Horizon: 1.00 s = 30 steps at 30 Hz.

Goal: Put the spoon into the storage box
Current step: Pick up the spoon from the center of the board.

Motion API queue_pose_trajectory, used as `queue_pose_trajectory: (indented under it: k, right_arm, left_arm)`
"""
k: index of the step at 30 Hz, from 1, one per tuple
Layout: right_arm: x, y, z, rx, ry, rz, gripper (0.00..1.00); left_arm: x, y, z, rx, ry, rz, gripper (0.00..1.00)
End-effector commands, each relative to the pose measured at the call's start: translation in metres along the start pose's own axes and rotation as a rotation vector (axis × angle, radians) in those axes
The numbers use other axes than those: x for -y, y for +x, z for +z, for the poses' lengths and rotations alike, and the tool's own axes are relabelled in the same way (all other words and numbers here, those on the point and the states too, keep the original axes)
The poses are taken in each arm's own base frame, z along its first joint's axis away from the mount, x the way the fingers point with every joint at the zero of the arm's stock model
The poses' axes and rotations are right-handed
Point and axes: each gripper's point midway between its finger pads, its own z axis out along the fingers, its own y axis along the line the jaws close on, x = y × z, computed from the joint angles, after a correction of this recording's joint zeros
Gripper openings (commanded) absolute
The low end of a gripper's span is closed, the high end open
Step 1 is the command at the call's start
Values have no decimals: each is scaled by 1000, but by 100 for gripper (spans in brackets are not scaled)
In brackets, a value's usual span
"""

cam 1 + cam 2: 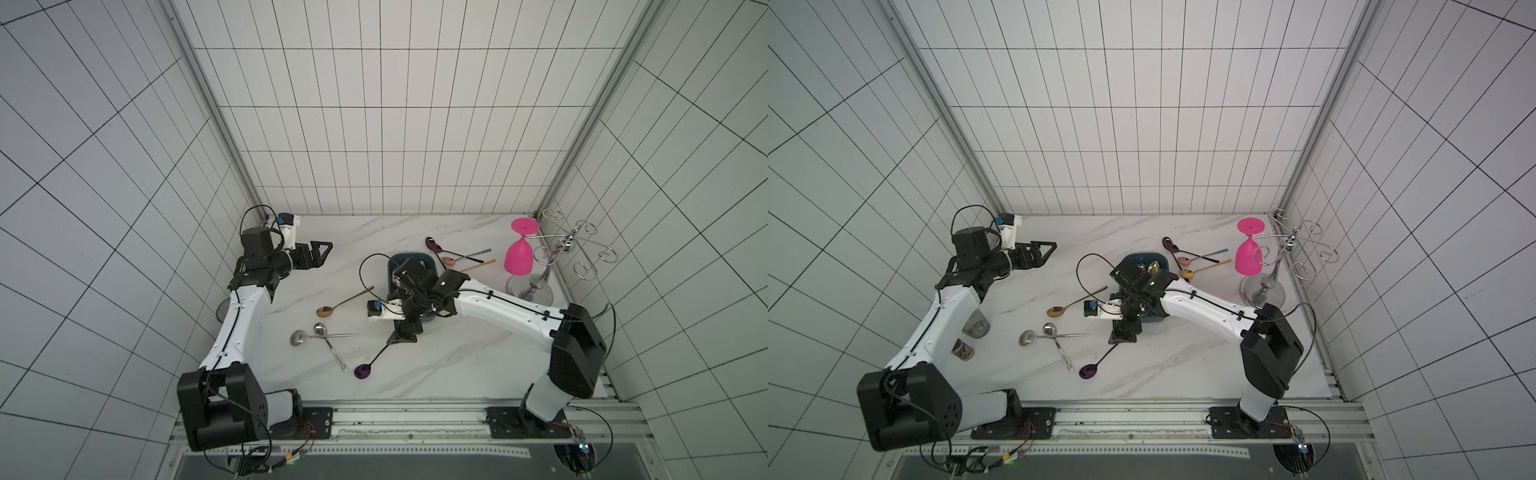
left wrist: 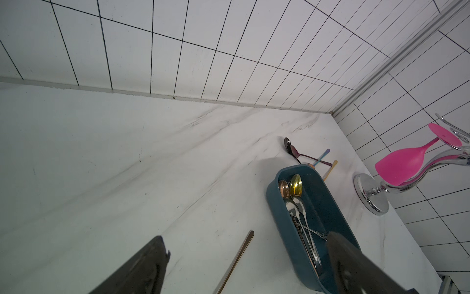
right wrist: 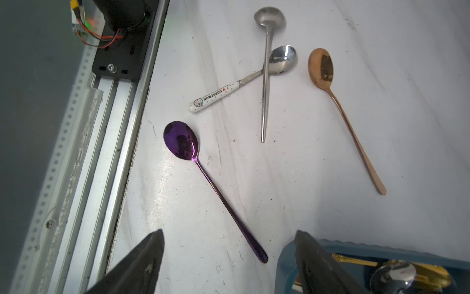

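The purple spoon lies flat and clear of the other spoons, so the right gripper will move back and down onto its thin handle (image 1: pixel 379 354) (image 3: pixel 217 191), close to the bowl.
The dark teal storage box (image 1: pixel 394 266) (image 1: pixel 1142 255) (image 2: pixel 278 211) (image 3: pixel 381 250) lies mid-table with several spoons inside, half hidden under my right arm in both top views. A purple spoon (image 1: pixel 363 371) (image 1: pixel 1088 371) (image 3: pixel 181 141) lies flat in front of it. My right gripper (image 1: pixel 402 338) (image 1: pixel 1121 338) (image 3: pixel 229 233) hangs open over that spoon's handle end and holds nothing. A rose-gold spoon (image 1: pixel 326 311) (image 3: pixel 321 67) lies to the left. My left gripper (image 1: pixel 322 251) (image 1: pixel 1044 251) (image 2: pixel 244 236) is open and empty at the back left.
Two silver spoons (image 1: pixel 320 332) (image 3: pixel 269 63) lie crossed near the rose-gold one. Several coloured spoons (image 1: pixel 453 257) lie behind the box. A pink goblet (image 1: pixel 518 257) hangs on a chrome rack (image 1: pixel 536 286) at the right. Two jars (image 1: pixel 971 336) stand by my left arm. A metal rail (image 3: pixel 106 152) edges the front.
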Motion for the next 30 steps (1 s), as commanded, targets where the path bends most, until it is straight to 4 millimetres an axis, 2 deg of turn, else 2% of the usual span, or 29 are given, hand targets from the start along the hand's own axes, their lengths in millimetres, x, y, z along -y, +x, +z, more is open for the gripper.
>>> queue_pose_trajectory:
  k: [1, 6, 13, 18, 23, 30]
  right_arm:
    - [-16, 7, 14, -101, -78, -120, 83]
    - [-19, 6, 38, -176, -91, -173, 80]
    - [-14, 23, 66, -303, -79, -209, 70]
    - [-6, 36, 79, -369, -44, -211, 64]
    - [-9, 39, 94, -397, -44, -226, 62]
    - [-14, 47, 108, -424, -52, -215, 48]
  left_arm:
    - [1, -5, -6, 32, -8, 19, 99]
    - [-1, -7, -7, 39, -17, 17, 99]
    - [-3, -8, -8, 44, -26, 14, 99]
    - [-4, -9, -8, 44, -27, 9, 99]
    - [-5, -9, -8, 45, -25, 0, 99]
    - [-6, -8, -7, 46, -26, -7, 99]
